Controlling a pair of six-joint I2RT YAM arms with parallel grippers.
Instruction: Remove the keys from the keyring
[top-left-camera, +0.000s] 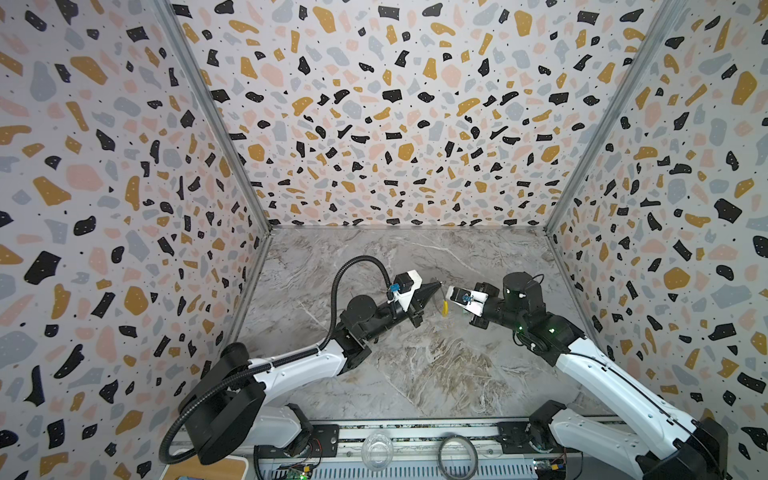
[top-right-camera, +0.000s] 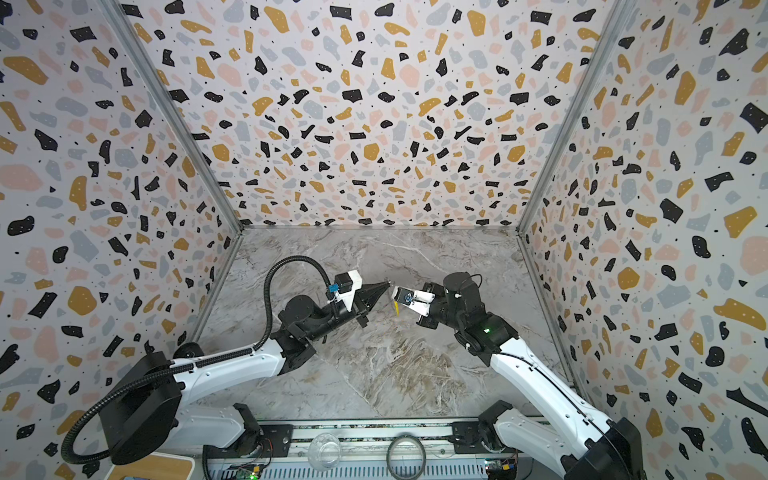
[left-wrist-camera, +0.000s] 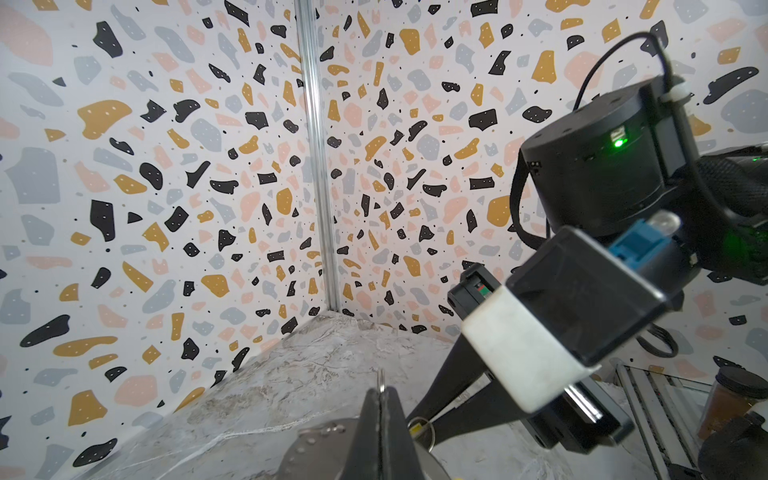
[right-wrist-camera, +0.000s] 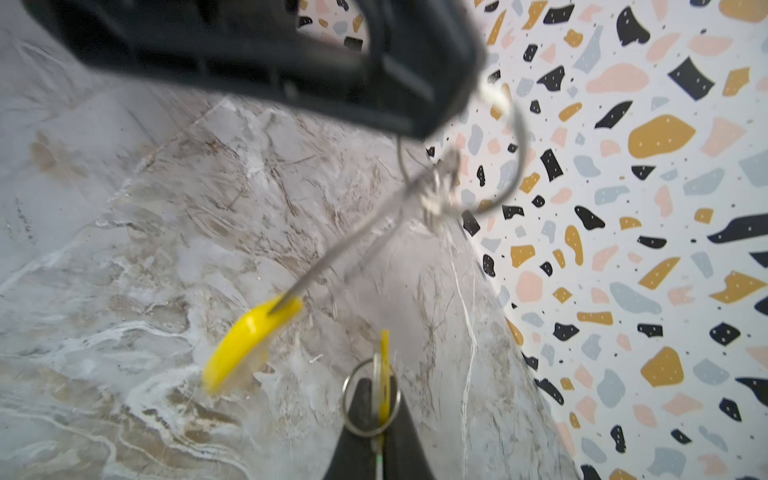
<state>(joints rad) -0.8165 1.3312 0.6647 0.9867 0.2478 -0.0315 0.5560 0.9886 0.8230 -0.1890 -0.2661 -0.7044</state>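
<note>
The key has its split ring clear of the keyring's loop, so my right gripper will next lower and release it on the bare marble floor below.
My left gripper is shut on the keyring, a thin silvery wire loop. A short bit of that wire sticks out past the tips. The loop hangs below the left gripper, and its yellow sleeve dangles above the marble floor. My right gripper faces the left one, tips almost touching. It is shut on a key with a yellow tag and a small split ring. A blurred silvery cluster sits on the loop.
A darker, thicker ring and a clear glass bowl rest on the front rail. Terrazzo-patterned walls close in the marble floor on three sides. A wooden board corner shows at the front left.
</note>
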